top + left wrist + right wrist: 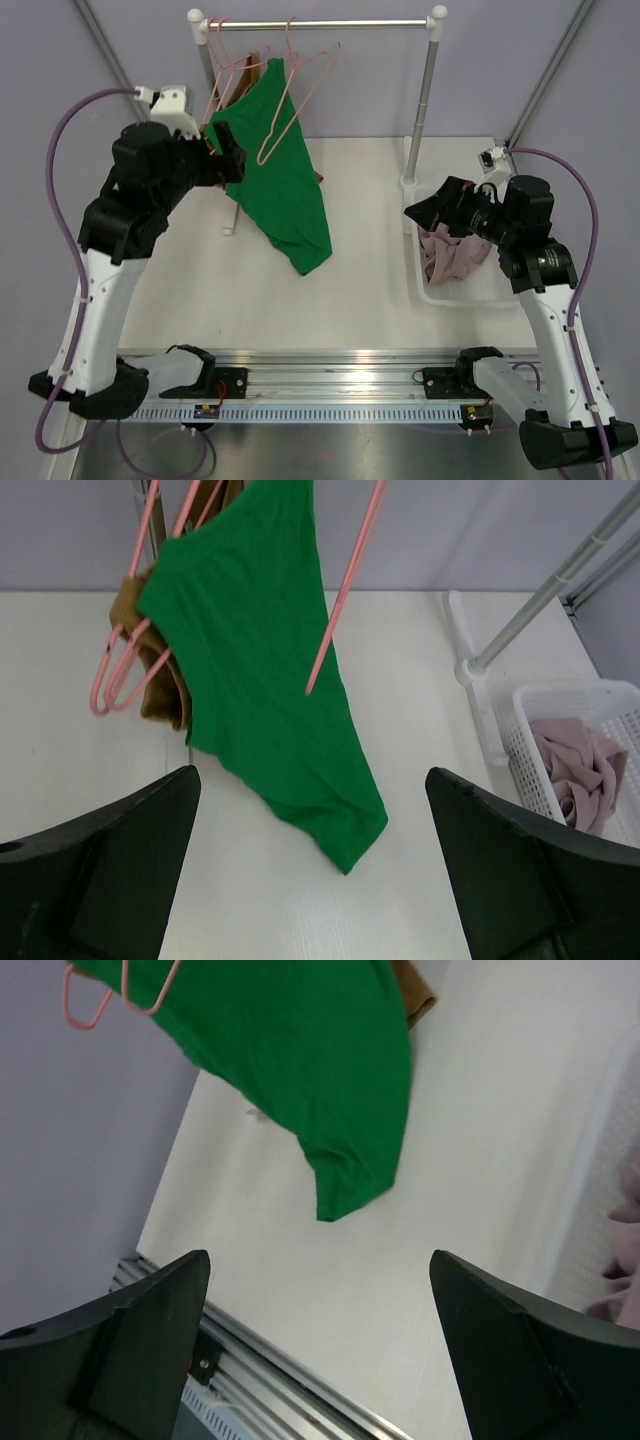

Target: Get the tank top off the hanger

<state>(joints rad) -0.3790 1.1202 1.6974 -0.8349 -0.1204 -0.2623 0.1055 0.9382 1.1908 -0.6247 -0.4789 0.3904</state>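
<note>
Next I will move my open left gripper outward toward the bar of the clothes rack and close on the hanger's pink wire (pixel 229 87) (pixel 184 516), as the pink hanger still holds the tank top.
A green tank top (pixel 285 180) hangs from a pink hanger (pixel 290 100) on the rail of a clothes rack (pixel 320 22), its lower end drooping toward the table. It also shows in the left wrist view (pixel 260 670) and the right wrist view (pixel 300 1060). My left gripper (pixel 228 150) is open and empty, raised just left of the tank top. My right gripper (pixel 425 212) is open and empty, held above the basket's left side, well right of the tank top.
Several empty pink hangers (pixel 225 75) and a brown garment (pixel 165 670) hang at the rail's left end. A white basket (pixel 470 290) with a pink-grey cloth (pixel 450 255) sits at the right. The rack's right post (pixel 428 100) stands by the basket.
</note>
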